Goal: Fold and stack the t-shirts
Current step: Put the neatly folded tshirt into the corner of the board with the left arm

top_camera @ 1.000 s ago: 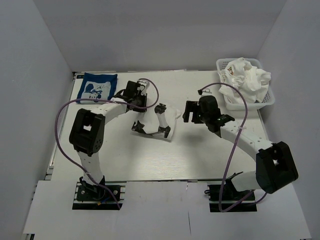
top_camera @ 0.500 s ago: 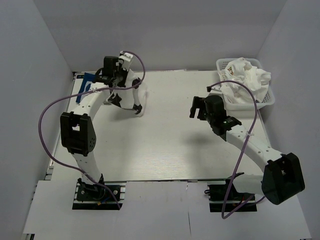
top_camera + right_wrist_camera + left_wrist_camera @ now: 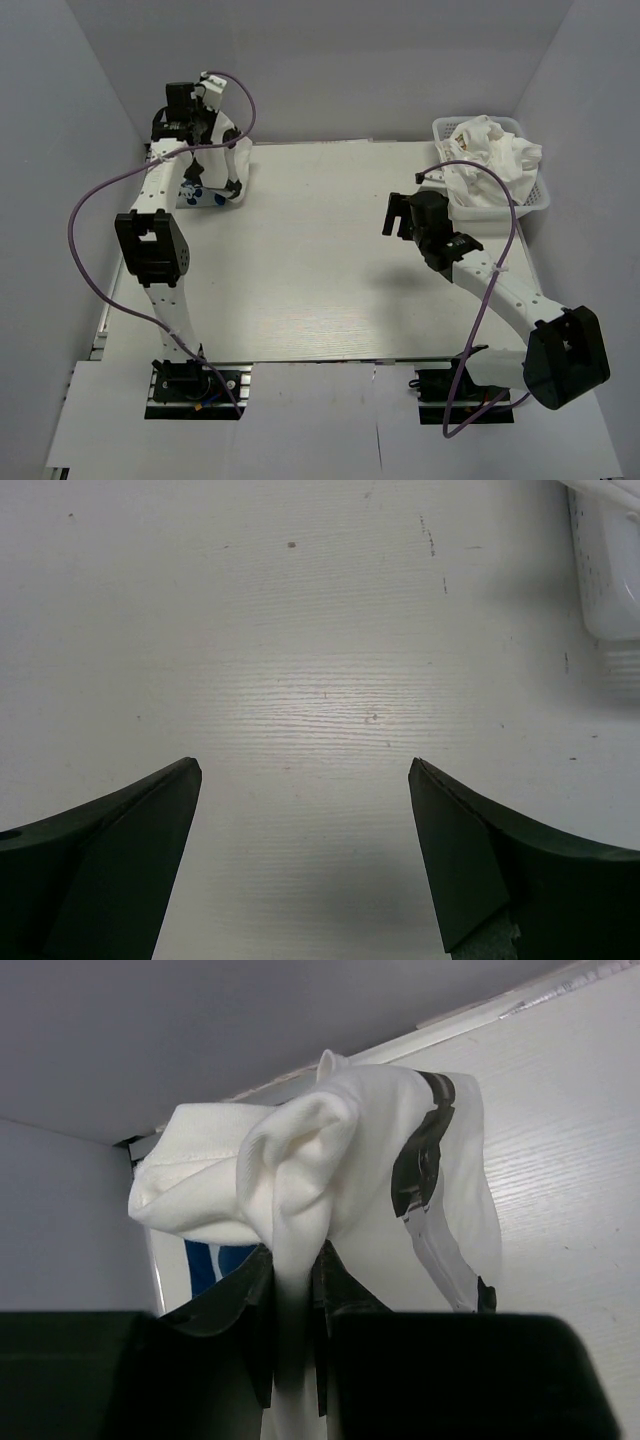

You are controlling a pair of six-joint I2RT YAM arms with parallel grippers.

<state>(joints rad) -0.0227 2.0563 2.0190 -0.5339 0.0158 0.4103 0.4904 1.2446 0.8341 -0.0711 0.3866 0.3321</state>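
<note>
The left gripper moves down and to the left in the top view and releases next, as the fold of the white t-shirt still hangs above the navy blue t-shirt [image 3: 192, 195] [image 3: 205, 1265].
A folded white t-shirt [image 3: 233, 165] with a black and grey print hangs from my left gripper [image 3: 212, 150] at the table's back left corner. In the left wrist view the jaws of the left gripper [image 3: 295, 1295] are shut on a fold of this white t-shirt [image 3: 300, 1160]. Below it lies the navy blue t-shirt [image 3: 192, 195], mostly covered; a strip of the navy t-shirt [image 3: 205, 1265] shows behind the cloth. My right gripper [image 3: 396, 214] stands open above bare table right of centre. Nothing is between the fingers of the right gripper [image 3: 305, 770].
A white basket [image 3: 532, 205] holding more crumpled white t-shirts [image 3: 495, 155] stands at the back right, just beyond my right arm. A corner of the basket [image 3: 612, 575] shows in the right wrist view. Grey walls close in the back and both sides.
My left arm has carried the white t-shirt from the table's middle to the back left corner, over the navy one. The right gripper pulled back slightly and stayed open.
</note>
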